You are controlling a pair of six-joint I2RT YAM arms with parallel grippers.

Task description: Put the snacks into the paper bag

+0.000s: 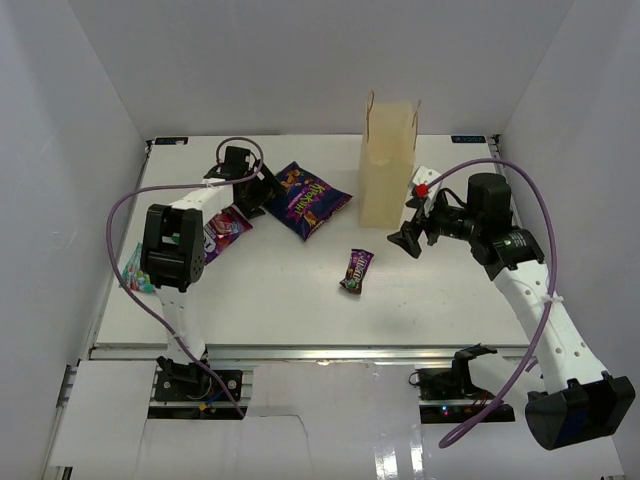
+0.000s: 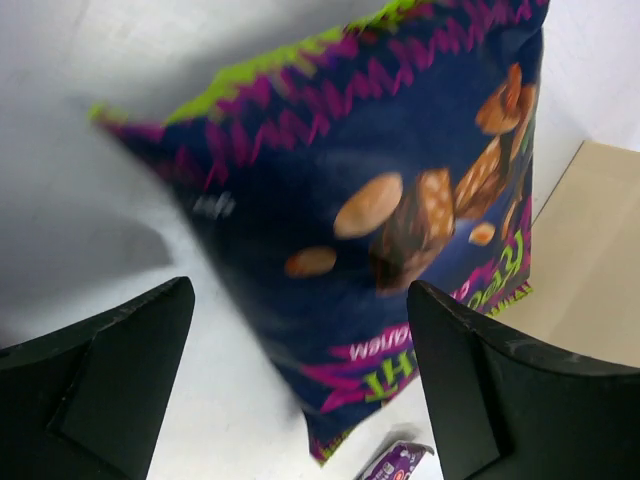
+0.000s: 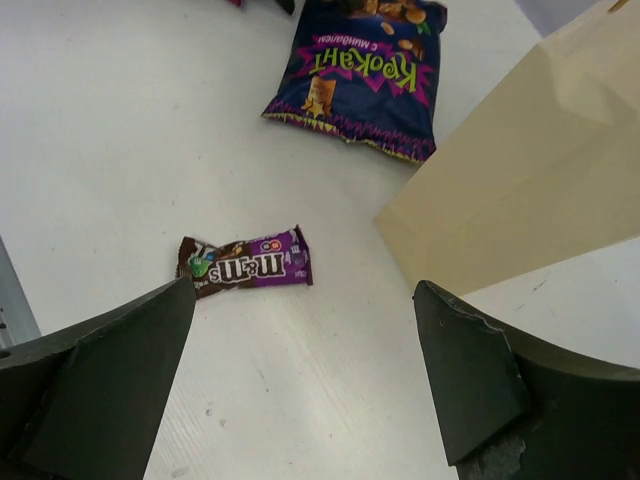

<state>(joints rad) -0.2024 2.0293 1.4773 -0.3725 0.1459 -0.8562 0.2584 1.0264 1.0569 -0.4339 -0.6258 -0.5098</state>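
Observation:
My left gripper moves down onto the large dark purple packet's edge [image 1: 281, 203] [image 2: 292, 342] next and closes, since that edge lies just below the gripper, between its open fingers.
The tan paper bag [image 1: 388, 165] stands upright at the back right of the table; it also shows in the right wrist view [image 3: 530, 170] and the left wrist view [image 2: 590, 270]. The large dark purple packet [image 1: 310, 198] lies flat to its left. My left gripper [image 1: 258, 192] is open and empty, just above that packet's left end [image 2: 380, 200]. The small dark brown packet [image 1: 356, 270] lies mid-table. My right gripper [image 1: 412, 235] is open and empty, hovering right of it [image 3: 245, 263] and in front of the bag. The pink candy bag [image 1: 225, 228] and the teal-white packet [image 1: 135, 268] lie at the left. The yellow packet is out of view.
White walls enclose the table on the left, back and right. The left arm's elbow [image 1: 170, 245] and its purple cable hang over the pink and teal-white packets. The table's front edge [image 1: 300, 350] runs just ahead of the arm bases.

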